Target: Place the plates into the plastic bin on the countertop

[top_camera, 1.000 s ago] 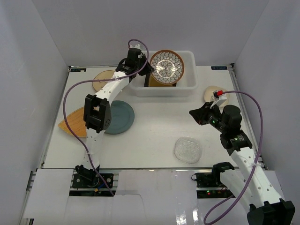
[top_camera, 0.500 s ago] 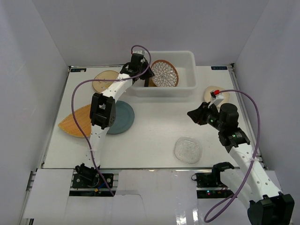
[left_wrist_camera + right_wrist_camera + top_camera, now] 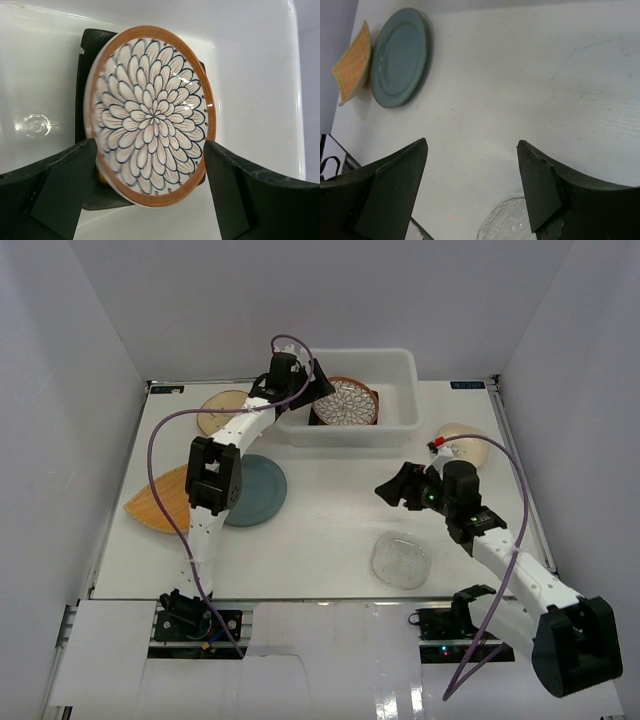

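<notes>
The robot's right gripper needs to go left in the top view next and down astride the teal plate's facing rim, since the bare countertop leads to that rim.
The brown-rimmed petal-patterned plate (image 3: pixel 150 115) (image 3: pixel 346 402) leans tilted inside the plastic bin (image 3: pixel 398 430) (image 3: pixel 250 50), propped on a black-rimmed dish (image 3: pixel 86 60). My left gripper (image 3: pixel 150 145) (image 3: pixel 318 390) hovers over the bin's left end, open, its fingers either side of the plate's lower rim without clamping it. My right gripper (image 3: pixel 388 488) (image 3: pixel 472 145) stands open above the countertop (image 3: pixel 330 520), just beyond the clear glass plate (image 3: pixel 400 560) (image 3: pixel 515 222). The teal plate (image 3: pixel 255 490) (image 3: pixel 400 57) and the orange fan-shaped plate (image 3: pixel 160 502) (image 3: pixel 354 62) lie at the left.
A cream floral round plate (image 3: pixel 222 410) sits left of the bin beside my left arm. A small cream squarish dish (image 3: pixel 462 443) lies at the right, behind my right wrist. White walls close in the countertop on three sides.
My left gripper lowered the petal plate into the bin and opened, letting it go. My right gripper opened too and swung left, away from the small cream dish.
</notes>
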Controlling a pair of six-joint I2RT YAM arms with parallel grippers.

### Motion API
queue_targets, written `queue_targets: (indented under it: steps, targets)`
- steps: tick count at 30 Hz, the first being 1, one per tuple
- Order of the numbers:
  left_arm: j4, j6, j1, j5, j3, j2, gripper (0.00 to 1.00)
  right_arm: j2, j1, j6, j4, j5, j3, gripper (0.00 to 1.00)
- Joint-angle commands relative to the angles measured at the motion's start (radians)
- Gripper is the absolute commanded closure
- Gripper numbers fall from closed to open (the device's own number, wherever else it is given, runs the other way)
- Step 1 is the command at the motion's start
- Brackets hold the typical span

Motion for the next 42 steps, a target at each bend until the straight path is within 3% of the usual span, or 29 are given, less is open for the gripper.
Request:
queue_targets:
  steps: [1,8,11,16,19,22,25,31,35,42]
  targets:
    - [0.061,0.047,0.009,0.011,-0.019,-0.218,0.02,0.122,0.082,0.068,0.158,0.059,-0.002,0.21]
    - [0.048,0.131,0.076,-0.059,-0.133,-0.389,0.02,0.401,0.251,0.245,0.487,0.090,-0.010,0.17]
    - [0.054,0.139,0.119,-0.088,-0.249,-0.466,0.02,0.536,0.325,0.347,0.631,0.127,0.010,0.18]
    - [0.119,0.115,0.213,-0.124,-0.574,-0.659,0.04,0.801,0.452,0.465,0.748,0.171,0.138,0.23]
    - [0.087,0.081,0.314,-0.127,-0.694,-0.719,0.04,0.927,0.493,0.537,0.787,0.171,0.194,0.27]
    - [0.099,0.014,0.496,-0.040,-0.824,-0.746,0.04,1.019,0.503,0.610,0.840,0.184,0.240,0.30]
    - [0.149,-0.037,0.596,0.063,-0.907,-0.723,0.04,1.105,0.504,0.640,0.815,0.188,0.329,0.30]
    - [0.196,-0.161,0.708,0.220,-0.856,-0.542,0.04,1.216,0.509,0.707,0.742,0.237,0.447,0.31]
    - [0.139,-0.151,0.721,0.247,-0.695,-0.398,0.04,1.228,0.520,0.660,0.634,0.277,0.513,0.33]
    - [0.139,-0.171,0.719,0.293,-0.567,-0.252,0.05,1.277,0.527,0.674,0.577,0.288,0.574,0.40]
